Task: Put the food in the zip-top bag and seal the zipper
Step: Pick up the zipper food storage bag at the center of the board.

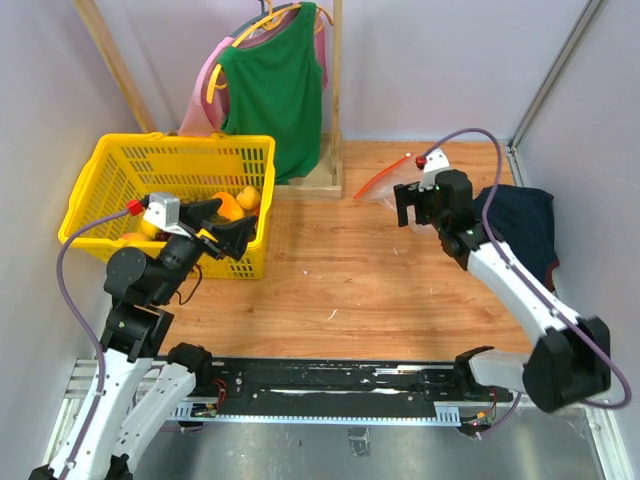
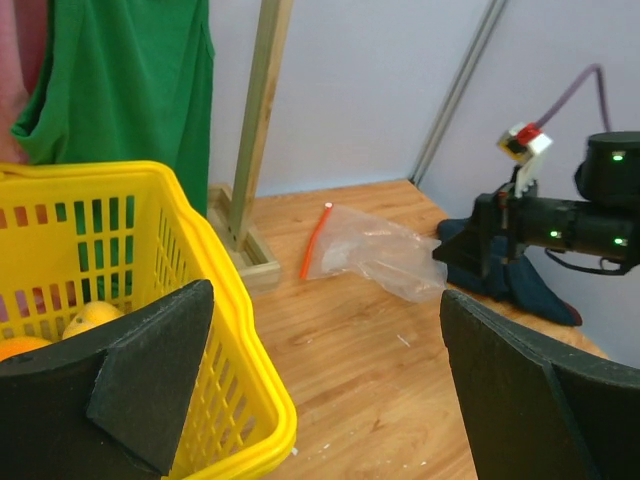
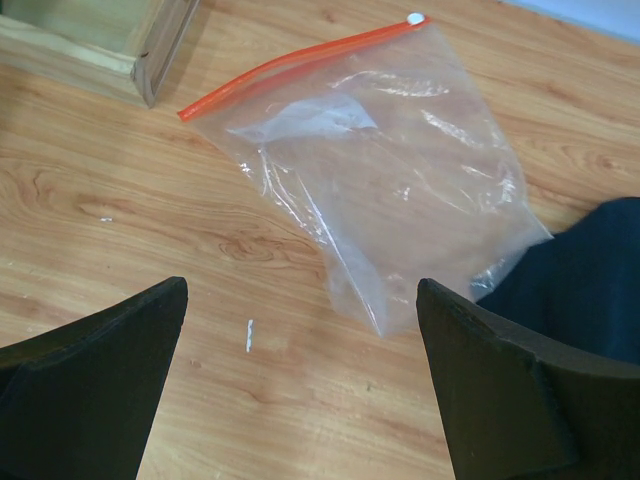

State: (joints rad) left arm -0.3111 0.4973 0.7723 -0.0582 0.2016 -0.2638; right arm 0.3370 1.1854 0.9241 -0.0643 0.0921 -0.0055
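Observation:
My right gripper should reach outward and down onto the bag's near edge (image 1: 387, 203) (image 3: 276, 192) by the white patch next, because that edge is below and outward of my fingers.
The clear zip-top bag (image 3: 390, 190) lies flat and empty on the wooden table, its red-orange zipper (image 3: 300, 58) along the far edge; it also shows in the top view (image 1: 388, 186) and the left wrist view (image 2: 375, 250). My right gripper (image 1: 415, 210) hovers open just in front of the bag, jaws wide apart and empty. Toy food, yellow and orange pieces (image 1: 238, 203), sits in the yellow basket (image 1: 120, 165); a yellow piece (image 2: 92, 318) shows through the basket wall. My left gripper (image 1: 228, 232) is open and empty over the basket's right rim (image 2: 215, 285).
A dark navy cloth heap (image 1: 525, 225) lies right of the bag, touching its corner (image 3: 590, 275). A wooden rack (image 1: 335, 110) with a green shirt (image 1: 275, 85) on hangers stands at the back. Walls close in on both sides.

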